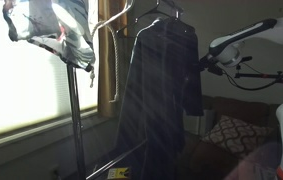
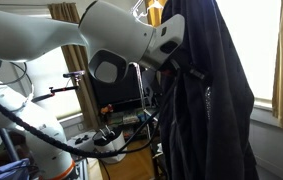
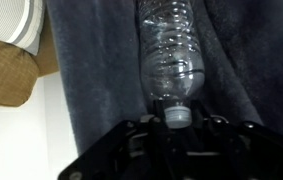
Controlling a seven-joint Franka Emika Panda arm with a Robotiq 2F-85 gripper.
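My gripper should go down along the dark coat's side [image 1: 192,94] next, push the bottle into the coat's folds and let go of it. The bottle is still lying uncovered against the cloth.
A clear plastic bottle [image 3: 173,50] with a white cap lies against a dark hanging coat [image 3: 91,90] in the wrist view. My gripper [image 3: 178,118] is shut on the bottle's cap end, with a finger on each side of the neck. In both exterior views the arm's wrist [image 1: 203,62] [image 2: 167,42] is pressed up to the side of the dark coat [image 1: 156,90] [image 2: 213,100]. The gripper's fingers and the bottle are partly visible against the coat in the second exterior view.
The coat hangs from a hanger [image 1: 161,12] on a metal clothes rack [image 1: 74,110], with a striped garment [image 1: 56,30] at the rack's other end. A bright window [image 1: 21,90] is behind. A patterned cushion [image 1: 231,132] lies low. A tan cushion [image 3: 6,75] is beside the coat.
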